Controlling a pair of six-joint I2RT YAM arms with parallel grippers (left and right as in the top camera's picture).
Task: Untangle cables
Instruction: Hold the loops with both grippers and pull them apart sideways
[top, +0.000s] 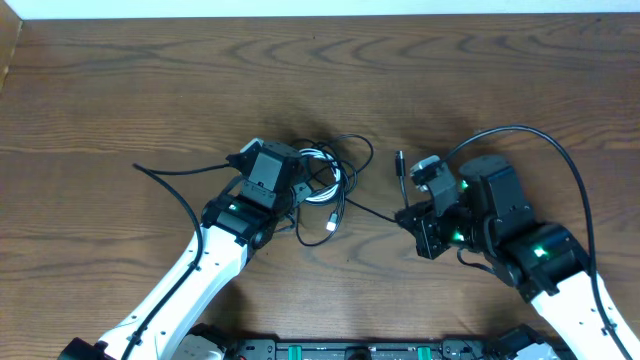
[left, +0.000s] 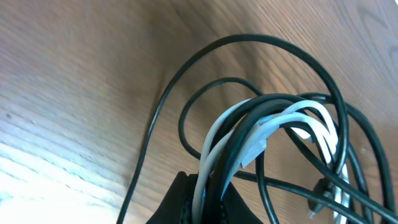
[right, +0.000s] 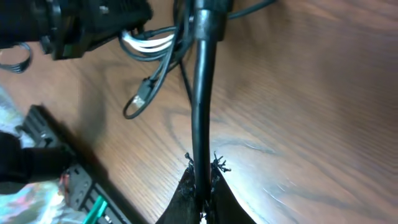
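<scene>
The left gripper rises and tilts next. It carries the bundle of cables toward that taut part (top: 370, 209) of black cable between tangle and right gripper, and releases it.
A tangle of thin black cables (top: 345, 150) and a short white cable (top: 322, 160) lies at the table's centre. My left gripper (top: 292, 192) is at the tangle's left side. In the left wrist view it (left: 208, 190) is shut on a bundle of white cable (left: 298, 118) and black cable (left: 249, 43) strands. My right gripper (top: 408, 216) is to the right of the tangle. In the right wrist view it (right: 200, 177) is shut on one black cable (right: 200, 93) that runs taut toward the tangle. A black plug end (top: 400, 160) points up beside it.
The thick black arm wires arc over the wooden table (top: 100, 90) at the right (top: 560, 150) and left (top: 170, 172). Dark equipment with green lights lines the near edge (top: 350, 350), and also shows in the right wrist view (right: 62, 180).
</scene>
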